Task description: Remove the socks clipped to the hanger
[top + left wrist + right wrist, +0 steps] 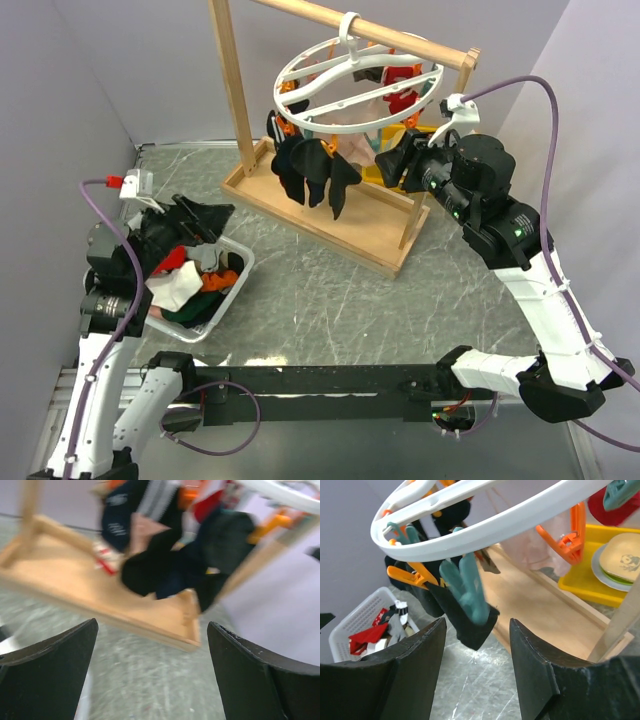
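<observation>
My left gripper moves to the right in the top view next, onto the black sock's loose lower end (339, 203) (209, 591), the unclipped part that hangs there.
The white round hanger (360, 75) hangs by its hook from the wooden rack's top bar. Several black socks (312, 172) hang from its clips on the left, with pink and red socks (400, 98) behind. My right gripper (393, 160) is open under the ring's right side. In the right wrist view, a black sock (470, 622) held by an orange clip hangs just above and between my open fingers (420, 665), under the ring (495, 520). My left gripper (203, 222) is open and empty over the basket. Its blurred view (152, 630) faces the hanging black socks (170, 565).
A white basket (235, 285) at the left holds several loose socks; it also shows in the right wrist view (357, 615). The wooden rack's base (330, 225) and posts stand mid-table. A yellow tray (590, 587) with a plate sits behind the rack.
</observation>
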Controlling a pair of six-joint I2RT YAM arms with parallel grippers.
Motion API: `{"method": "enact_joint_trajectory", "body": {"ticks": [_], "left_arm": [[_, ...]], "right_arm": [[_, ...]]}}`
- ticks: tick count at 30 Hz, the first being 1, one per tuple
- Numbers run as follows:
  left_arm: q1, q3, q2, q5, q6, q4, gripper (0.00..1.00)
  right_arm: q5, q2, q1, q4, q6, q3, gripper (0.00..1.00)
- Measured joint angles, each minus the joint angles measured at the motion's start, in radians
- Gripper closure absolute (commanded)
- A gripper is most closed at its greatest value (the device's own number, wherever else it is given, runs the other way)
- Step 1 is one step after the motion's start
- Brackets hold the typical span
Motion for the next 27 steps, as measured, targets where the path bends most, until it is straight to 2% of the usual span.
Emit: {"method": "enact_joint_trajectory", "body": {"ticks": [5,10,12,15,20,27], "left_arm": [[-0.126,-0.005,0.024,0.054,-0.046,0.128,0.06],[-0.372,-0.004,0.116,-0.010,-0.060,0.229,0.10],[-0.451,0.005,0.169,-0.045,-0.059,0.255,0.15],[-0.539,0.030,0.264,-0.097,-0.048,0.278,0.16],[-0.593,0.090,0.369,-0.181,-0.007,0.286,0.21],[-0.601,0.172,0.470,-0.309,0.047,0.291,0.16]], "right_arm": [[-0.042,0.000,0.000,0.000,0.003,-0.001,0.36],[-0.068,-0.006,0.000,0.010,0.002,-0.028,0.32],[-0.071,-0.003,0.000,0.009,0.002,-0.032,0.31],[-0.073,0.000,0.000,0.010,0.002,-0.032,0.31],[-0.085,0.000,0.000,0.010,0.003,-0.032,0.31],[-0.112,-0.004,0.000,0.011,0.010,-0.032,0.31]]}}
